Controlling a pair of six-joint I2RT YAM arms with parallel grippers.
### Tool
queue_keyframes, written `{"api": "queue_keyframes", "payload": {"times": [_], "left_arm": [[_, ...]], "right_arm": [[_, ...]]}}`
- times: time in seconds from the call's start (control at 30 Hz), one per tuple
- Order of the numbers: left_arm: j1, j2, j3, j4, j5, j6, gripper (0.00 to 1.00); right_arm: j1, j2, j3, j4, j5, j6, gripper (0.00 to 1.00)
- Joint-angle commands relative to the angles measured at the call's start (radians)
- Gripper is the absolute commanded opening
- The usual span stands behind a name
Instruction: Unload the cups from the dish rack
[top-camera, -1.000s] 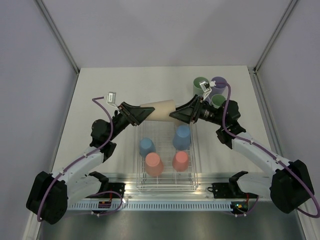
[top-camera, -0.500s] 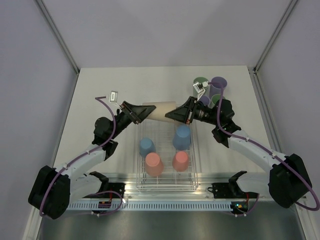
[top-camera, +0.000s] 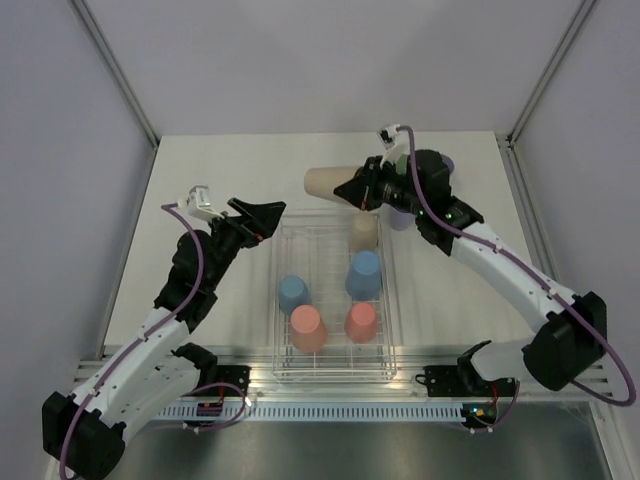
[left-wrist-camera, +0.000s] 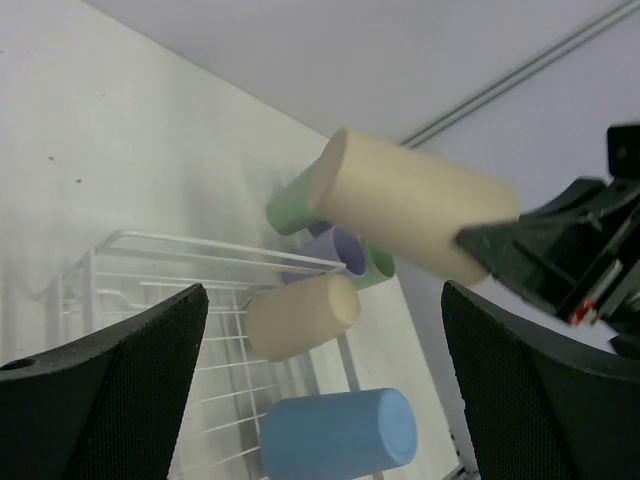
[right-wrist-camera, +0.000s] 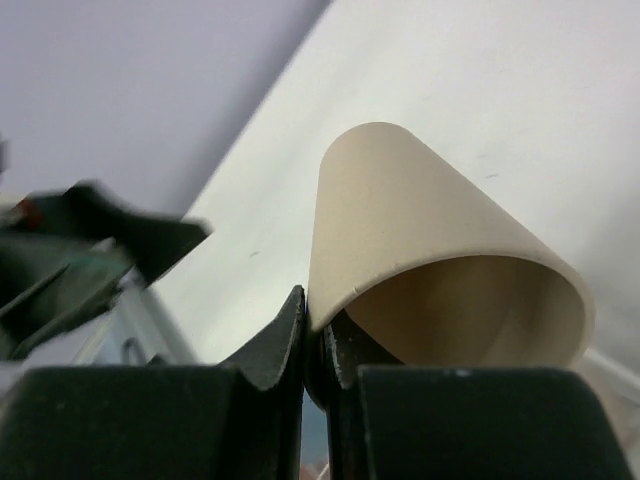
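Observation:
The right gripper goes outward and down next, turning the beige cup upright onto the table beside the green cup, since the cup is held sideways.
My right gripper (top-camera: 347, 190) is shut on the rim of a beige cup (top-camera: 324, 182), which it holds on its side in the air just behind the dish rack (top-camera: 331, 374). In the right wrist view one finger is inside the beige cup (right-wrist-camera: 430, 235) and one outside. My left gripper (top-camera: 266, 213) stands open and empty at the rack's back left corner. Upside down in the rack are another beige cup (top-camera: 364, 231), two blue cups (top-camera: 364, 274) (top-camera: 293, 294) and two coral cups (top-camera: 308, 328) (top-camera: 361, 321).
Two green cups (left-wrist-camera: 293, 205) and two purple cups (left-wrist-camera: 338, 250) stand on the table behind the rack's right end, mostly hidden by my right arm in the top view. The table's back edge and walls lie beyond them.
My left gripper has opened, let go of the beige cup and drawn back to the left. My right gripper has shut on the cup's rim and carried it toward the back.

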Motion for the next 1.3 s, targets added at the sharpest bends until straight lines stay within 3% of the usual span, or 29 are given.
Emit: {"api": "queue_keyframes", "payload": {"times": [0.0,0.1,0.2,0.3,0.4,0.93,1.03,1.17,1.27], "left_arm": [[0.004,0.006,0.064,-0.188,-0.063,0.121,1.00],[0.004,0.026,0.086,-0.251,-0.040,0.144,1.00],[0.004,0.043,0.104,-0.289,-0.002,0.164,1.00],[0.003,0.063,0.137,-0.337,0.030,0.187,1.00],[0.003,0.063,0.154,-0.360,0.046,0.204,1.00],[0.001,0.084,0.172,-0.378,0.101,0.213,1.00],[0.001,0.092,0.175,-0.378,0.111,0.218,1.00],[0.000,0.103,0.189,-0.403,0.135,0.241,1.00],[0.000,0.103,0.210,-0.420,0.147,0.263,1.00]], "right_arm": [[-0.025,0.152,0.257,-0.378,0.326,-0.198,0.01],[-0.036,0.332,0.500,-0.535,0.464,-0.267,0.01],[-0.042,0.525,0.757,-0.716,0.505,-0.331,0.01],[-0.042,0.790,1.110,-0.919,0.574,-0.380,0.01],[-0.040,0.916,1.250,-1.013,0.605,-0.411,0.01],[-0.046,1.021,1.296,-1.084,0.666,-0.465,0.01],[-0.051,1.030,1.298,-1.088,0.661,-0.471,0.07],[-0.051,1.026,1.295,-1.079,0.638,-0.471,0.23],[-0.051,0.995,1.280,-1.050,0.606,-0.468,0.31]]}}
